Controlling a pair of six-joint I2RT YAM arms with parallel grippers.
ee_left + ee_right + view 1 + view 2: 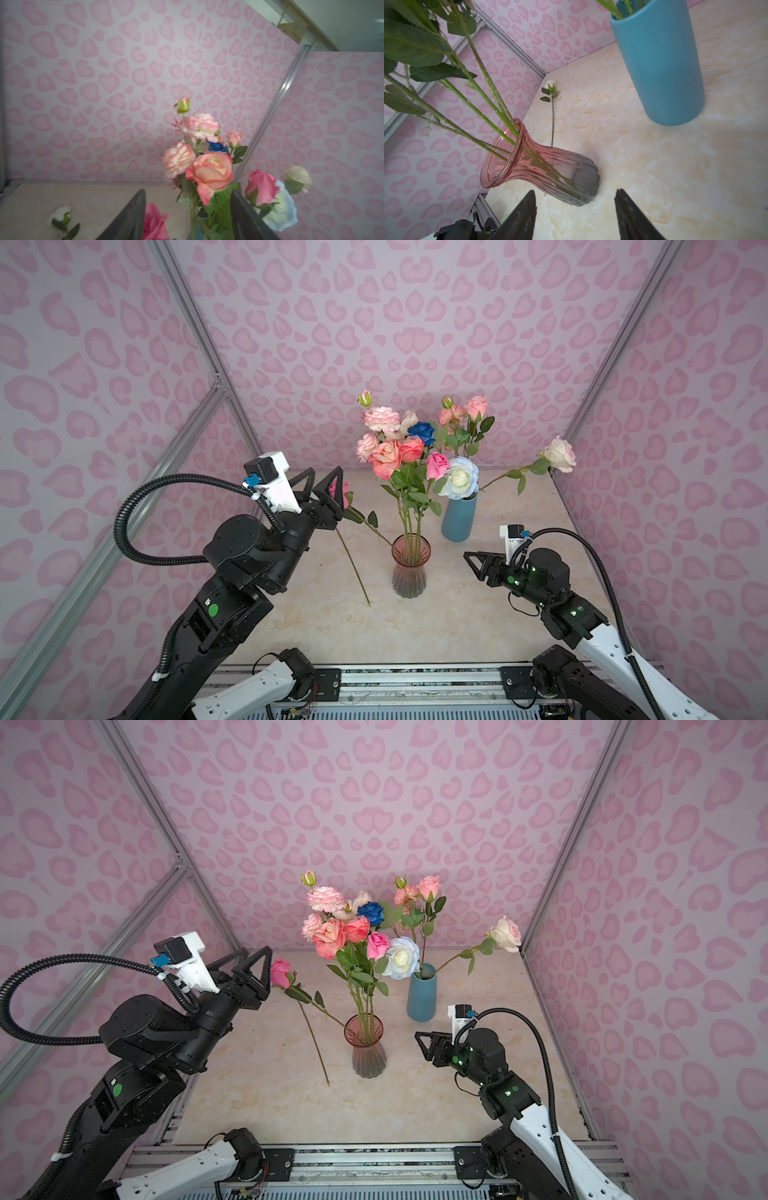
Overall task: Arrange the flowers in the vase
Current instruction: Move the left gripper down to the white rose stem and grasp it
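I need to reach outward with my left gripper next, tilt its fingers down and lower them onto the white-bud rose's mid-stem point(338, 533), which lies below and outward on the tabletop.
A ribbed pink glass vase point(410, 572) point(369, 1052) point(542, 166) stands mid-table and holds several flowers point(390, 456) point(336, 932) point(209, 170) with peach, pink and dark blue blooms. One pink rose point(344, 494) point(281, 972) point(154, 222) leans out of its rim to the left. My left gripper point(325, 472) point(255, 950) point(188, 191) is open, raised beside that bloom, and grips nothing. My right gripper point(471, 562) point(419, 1040) point(574, 193) is open and empty, held in the air right of the vase.
A blue vase point(459, 518) point(422, 994) point(660, 68) behind holds more roses, one cream bloom point(561, 454) leaning far right. A white-bud rose point(551, 86) point(61, 216) lies on the table left of the pink vase, its stem point(353, 568) showing. Patterned walls enclose three sides.
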